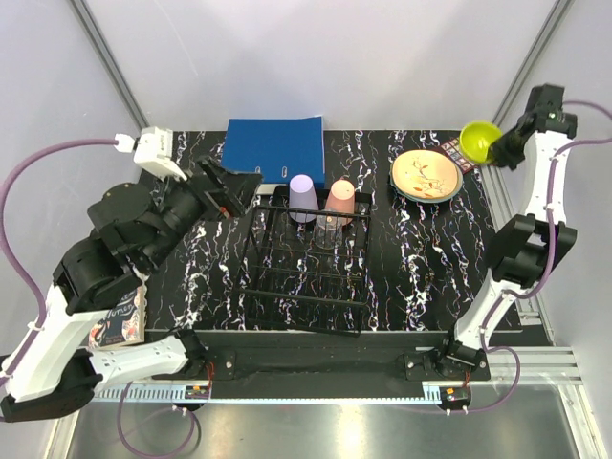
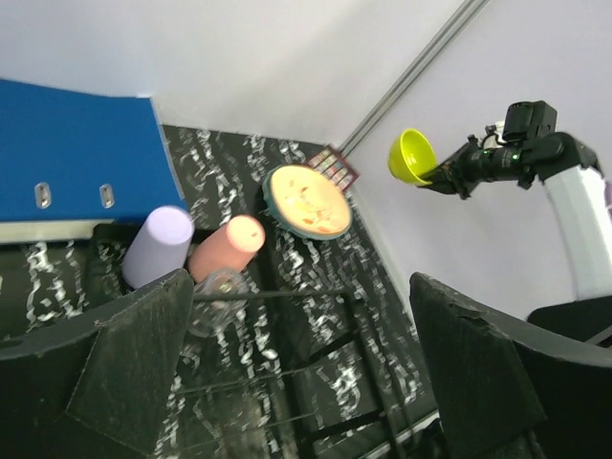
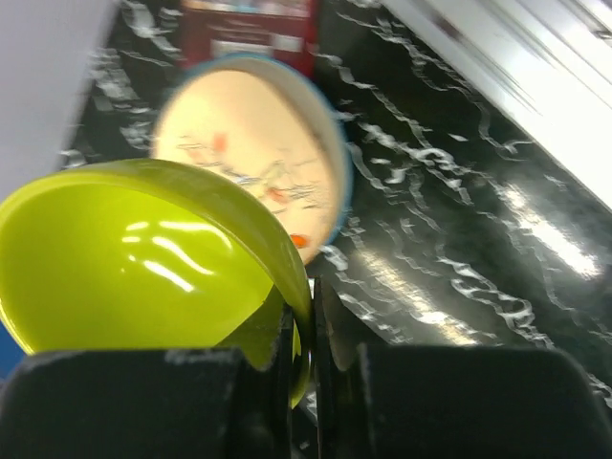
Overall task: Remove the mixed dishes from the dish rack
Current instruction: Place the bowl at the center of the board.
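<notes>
My right gripper is holding the yellow bowl, and the spot by the plates' near edge (image 1: 429, 228) (image 3: 392, 251) is clear. Next it needs to go down and pull back to put the bowl on the marbled table there.
The black wire dish rack (image 1: 306, 263) stands mid-table. At its far end stand a lilac cup (image 1: 304, 198), a salmon-pink cup (image 1: 341, 200) and a clear glass (image 1: 326, 232), all upside down; the left wrist view shows them too (image 2: 158, 247) (image 2: 228, 247) (image 2: 216, 292). Stacked plates (image 1: 426, 176), peach on teal, lie on the table at the far right. My right gripper (image 1: 499, 150) is shut on the rim of the yellow bowl (image 1: 479, 141), held in the air beyond the plates (image 3: 251, 158). My left gripper (image 1: 229, 191) is open and empty, left of the lilac cup.
A blue binder (image 1: 275, 149) lies flat behind the rack. A small dark red card (image 1: 451, 148) lies beside the plates. A patterned packet (image 1: 120, 320) sits near the left arm's base. The black marbled table (image 1: 421, 268) ends close to the right arm.
</notes>
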You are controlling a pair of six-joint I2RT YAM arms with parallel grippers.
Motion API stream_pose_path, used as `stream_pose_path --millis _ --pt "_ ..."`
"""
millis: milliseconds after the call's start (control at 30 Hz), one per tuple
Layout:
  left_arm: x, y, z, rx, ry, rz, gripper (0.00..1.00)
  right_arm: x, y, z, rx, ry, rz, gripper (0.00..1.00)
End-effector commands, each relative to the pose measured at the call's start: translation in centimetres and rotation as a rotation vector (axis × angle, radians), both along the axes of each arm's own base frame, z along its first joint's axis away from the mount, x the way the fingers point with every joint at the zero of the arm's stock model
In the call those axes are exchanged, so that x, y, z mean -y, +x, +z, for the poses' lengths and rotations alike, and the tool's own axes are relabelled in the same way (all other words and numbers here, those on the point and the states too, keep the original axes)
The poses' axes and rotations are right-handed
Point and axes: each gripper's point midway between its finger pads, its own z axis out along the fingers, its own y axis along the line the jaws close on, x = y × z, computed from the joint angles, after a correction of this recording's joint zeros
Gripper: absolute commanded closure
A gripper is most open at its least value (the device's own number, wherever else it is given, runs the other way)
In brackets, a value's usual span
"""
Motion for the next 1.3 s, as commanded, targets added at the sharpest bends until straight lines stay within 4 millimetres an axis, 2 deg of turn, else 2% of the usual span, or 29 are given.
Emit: stream_pose_path --millis 0,33,67,100,133,200,233,267,300,333,433,600,933,1167,1267 --pt "-0.8 -0.1 -0.8 0.032 0.029 0.015 0.01 0.8 -2.8 -0.8 -0.035 -0.091 -0.035 1.0" --pt "-0.6 0.0 -1.4 0.026 0.038 0.012 0.01 1.2 -3.2 -1.1 -0.026 -0.089 -0.054 1.0" --pt "-0.5 0.0 -1.7 0.023 0.044 0.006 0.01 1.3 -3.3 -2.8 -0.028 -0.075 -0.065 1.0" --pt "-0.5 -0.1 -1.8 0.024 0.047 0.001 0.01 1.1 -3.7 -2.4 0.008 -0.049 -0.081 1.0" --pt "-0.4 -0.1 -2.3 0.016 0.054 -0.002 0.01 1.5 -4.7 -4.3 -0.026 -0.027 -0.104 1.0" --pt "0.0 -0.1 -2.9 0.009 0.063 -0.019 0.01 1.6 -5.4 -4.7 -0.013 -0.015 -0.115 1.0" --pt "0.1 -0.2 -3.1 0.006 0.061 -0.024 0.01 1.7 -6.4 -6.4 -0.052 -0.003 -0.122 1.0" --pt "0.4 -0.3 -3.3 0.001 0.057 -0.037 0.01 1.6 -6.7 -6.2 -0.035 -0.002 -0.12 1.0" --pt "0.6 -0.3 -3.8 -0.007 0.06 -0.045 0.01 1.5 -7.0 -6.8 -0.035 0.007 -0.12 1.0" --pt "0.8 -0.4 -4.0 -0.011 0.057 -0.055 0.01 1.5 -7.7 -8.2 -0.053 0.015 -0.127 1.0" --pt "1.5 -0.4 -4.9 -0.031 0.057 -0.079 0.01 1.2 -8.5 -9.7 -0.061 0.016 -0.126 1.0" --pt "1.9 -0.4 -5.6 -0.052 0.059 -0.09 0.01 0.2 -8.4 -12.1 -0.094 0.069 -0.082 1.0" --pt "1.5 -0.4 -6.5 -0.079 0.054 -0.063 0.01 0.1 -7.6 -17.3 -0.159 0.114 -0.067 1.0" --pt "1.6 -0.1 -7.3 -0.109 0.046 -0.046 0.01 0.2 -8.2 -20.8 -0.245 0.129 -0.074 1.0" --pt "1.7 0.0 -7.5 -0.117 0.05 -0.044 0.01 0.1 -8.5 -21.5 -0.266 0.135 -0.081 1.0"
